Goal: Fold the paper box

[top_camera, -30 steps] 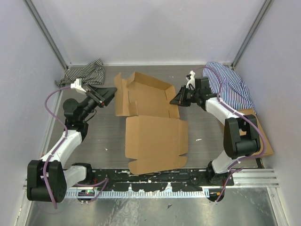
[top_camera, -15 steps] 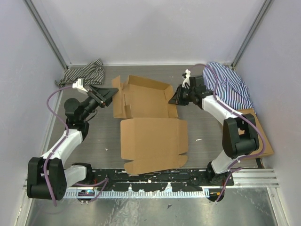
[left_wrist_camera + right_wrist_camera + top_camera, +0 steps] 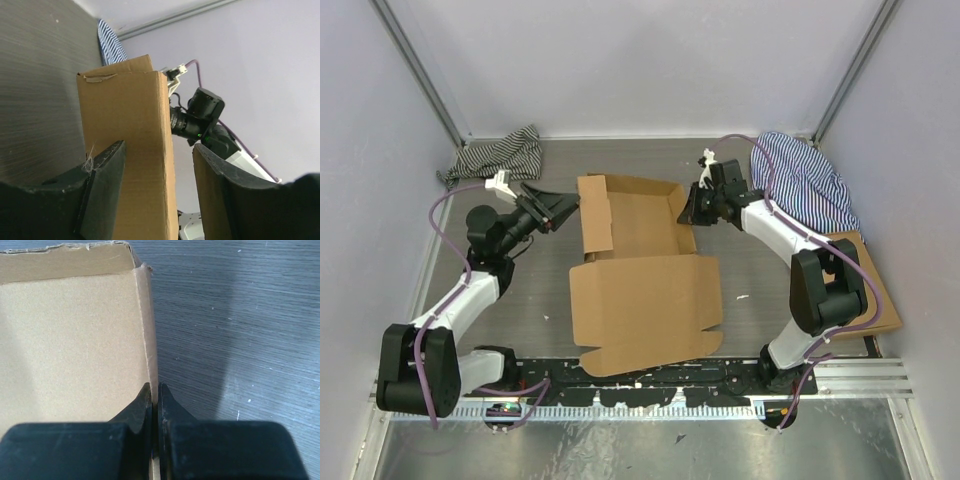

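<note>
The robot's right gripper will next move down and slightly back to set the pinched side of the box down and let go of it, because the shadowed tabletop is below the right gripper.
The paper box (image 3: 642, 270) is brown corrugated cardboard, half formed, in the middle of the table. Its rear tray part has raised walls and a large flat lid panel lies toward the near edge. My left gripper (image 3: 565, 208) is open at the box's left wall. In the left wrist view that wall (image 3: 127, 150) stands between my spread fingers (image 3: 102, 180). My right gripper (image 3: 690, 212) is shut on the box's right wall. In the right wrist view the thin wall edge (image 3: 147, 340) runs into the closed fingertips (image 3: 155, 399).
A dark striped cloth (image 3: 500, 155) lies at the back left. A blue striped cloth (image 3: 800, 190) lies at the back right, over a flat brown cardboard rectangle (image 3: 875, 300) by the right wall. The arm bases and rail (image 3: 650, 385) line the near edge.
The box's left wall has tipped inward over the tray. The left gripper moved right up to it. The lid panel shifted left. The right gripper moved slightly back and left, still gripping.
</note>
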You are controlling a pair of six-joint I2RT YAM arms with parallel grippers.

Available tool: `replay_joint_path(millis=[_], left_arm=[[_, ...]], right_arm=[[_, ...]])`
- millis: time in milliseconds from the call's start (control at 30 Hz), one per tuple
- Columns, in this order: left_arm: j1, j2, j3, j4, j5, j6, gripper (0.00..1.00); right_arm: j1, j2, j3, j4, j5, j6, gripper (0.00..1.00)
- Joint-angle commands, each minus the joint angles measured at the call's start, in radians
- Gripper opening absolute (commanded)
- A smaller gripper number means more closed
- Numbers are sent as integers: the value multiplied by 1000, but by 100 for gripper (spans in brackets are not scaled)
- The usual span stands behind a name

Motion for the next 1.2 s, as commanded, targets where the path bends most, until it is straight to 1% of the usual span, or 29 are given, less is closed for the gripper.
replay_joint_path(millis=[0,133,300,367,467,567,667,767,967,1167], left_arm=[[-30,13,43,-117,23,89,62],[-57,24,67,-240,10,168,61],[-90,53,116,-469,-47,317,59],[-100,81,132,-534,-66,365,58],[-113,161,141,-577,-78,409,56],[-121,213,143,-585,-81,421,54],[-135,241,149,-603,-95,435,53],[-152,261,180,-670,-122,476,52],[-214,298,269,-848,-239,575,51],[-322,390,415,-1060,-409,683,50]], right_arm=[[9,-27,55,-6,42,-13,1],[17,-36,68,-34,77,-23,1],[31,-33,75,-53,108,-33,1],[36,-27,69,-51,111,-33,1],[46,-13,60,-47,116,-33,1],[56,2,54,-47,131,-33,1],[67,15,51,-51,154,-37,1],[80,26,52,-59,187,-39,1],[115,53,62,-83,256,-38,1],[131,93,69,-102,283,-48,1]])
